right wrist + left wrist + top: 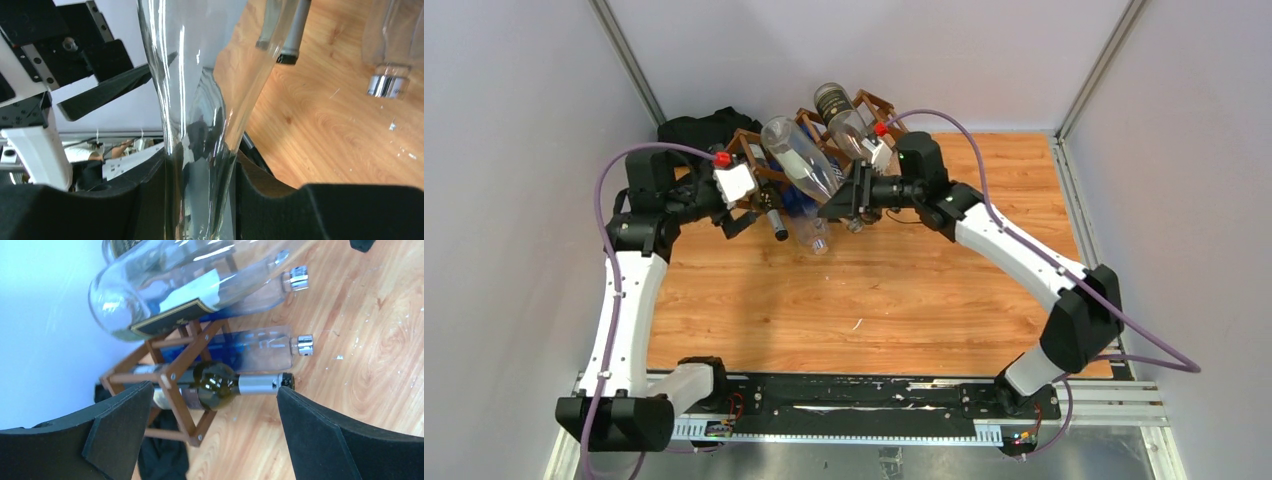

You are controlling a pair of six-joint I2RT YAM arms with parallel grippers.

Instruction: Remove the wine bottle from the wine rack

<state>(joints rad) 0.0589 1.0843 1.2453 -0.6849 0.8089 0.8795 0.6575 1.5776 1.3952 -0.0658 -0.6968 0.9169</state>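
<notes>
The clear bottle is still slanting over the rack point(756, 143), so I need to pull my right gripper back over the bare tabletop toward my base and let go of the bottle's neck.
The wine rack point(756, 143), a brown stick lattice point(172, 372), stands at the back of the table with several bottles in it. My right gripper point(200, 167) is shut on the neck of a clear wine bottle point(197, 100), which slants up to the rack's top point(839, 110); the gripper point(852, 196) sits at the rack's front. My left gripper point(212, 390) is open and empty, just short of a dark green bottle point(217, 385) with a grey foil neck, low in the rack. In the top view that gripper point(759, 212) is at the rack's left front.
A large clear labelled bottle point(165, 290) lies high in the rack, and a blue-tinted one point(260, 350) with a silver cap below it. A black cloth point(696, 128) is bunched behind the rack's left end. White walls close the back and sides.
</notes>
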